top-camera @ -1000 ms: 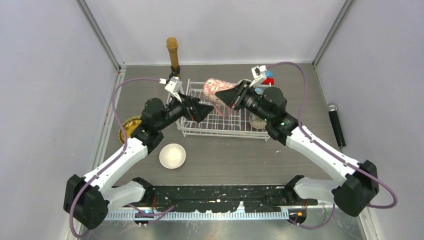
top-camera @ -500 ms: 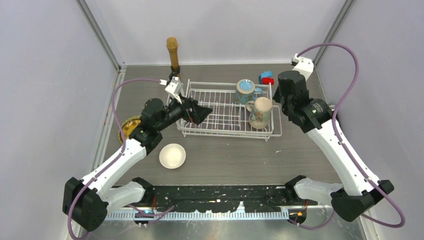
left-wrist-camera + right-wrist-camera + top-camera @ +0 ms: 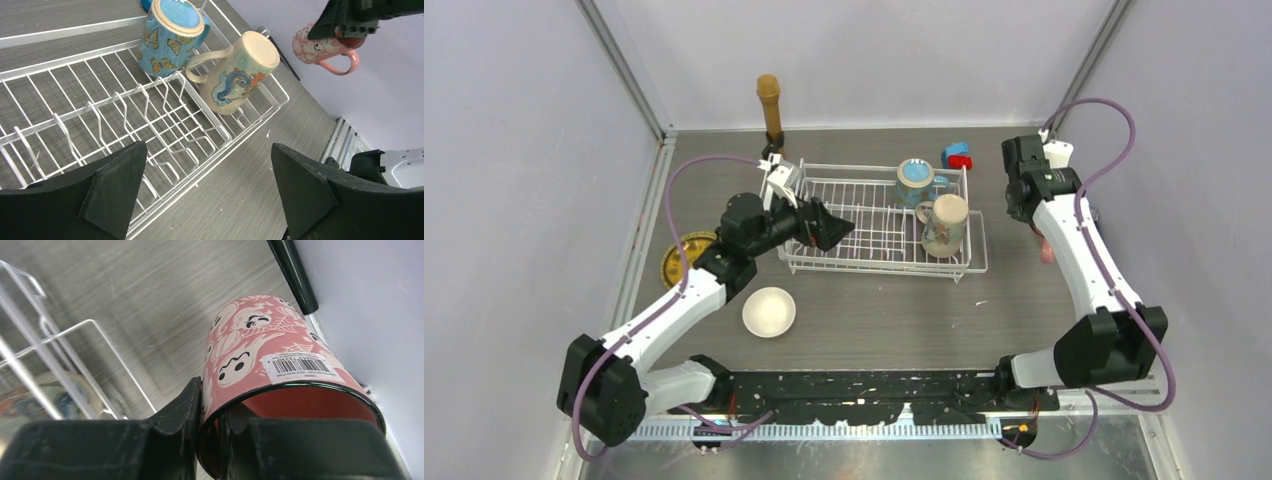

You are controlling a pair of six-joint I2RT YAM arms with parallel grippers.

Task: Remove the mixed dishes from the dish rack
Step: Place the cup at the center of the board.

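Observation:
My right gripper will next lower the pink mug onto the bare tabletop between rack and wall (image 3: 1022,266) and let go of the mug's rim, because that spot is clear.
The white wire dish rack (image 3: 864,235) stands at mid-table. The blue mug (image 3: 915,181) and the cream patterned mug (image 3: 945,224) stand upside down at its right end; both show in the left wrist view (image 3: 172,35) (image 3: 241,75). My right gripper (image 3: 212,405) is shut on the rim of the pink mug (image 3: 260,350), one finger inside, and holds it above the table right of the rack (image 3: 1046,250). My left gripper (image 3: 836,228) is open and empty over the rack's left part. The white bowl (image 3: 769,311) and a tan plate (image 3: 680,256) lie on the table.
A brown microphone-shaped stick (image 3: 770,104) stands behind the rack. A blue-and-red block (image 3: 957,156) sits at the rack's far right corner. A black microphone (image 3: 292,275) lies by the right wall under my right arm. Walls close in left, right and back.
My right arm has carried the pink mug from over the rack to the right side of the table. My left gripper has come down slightly, still open.

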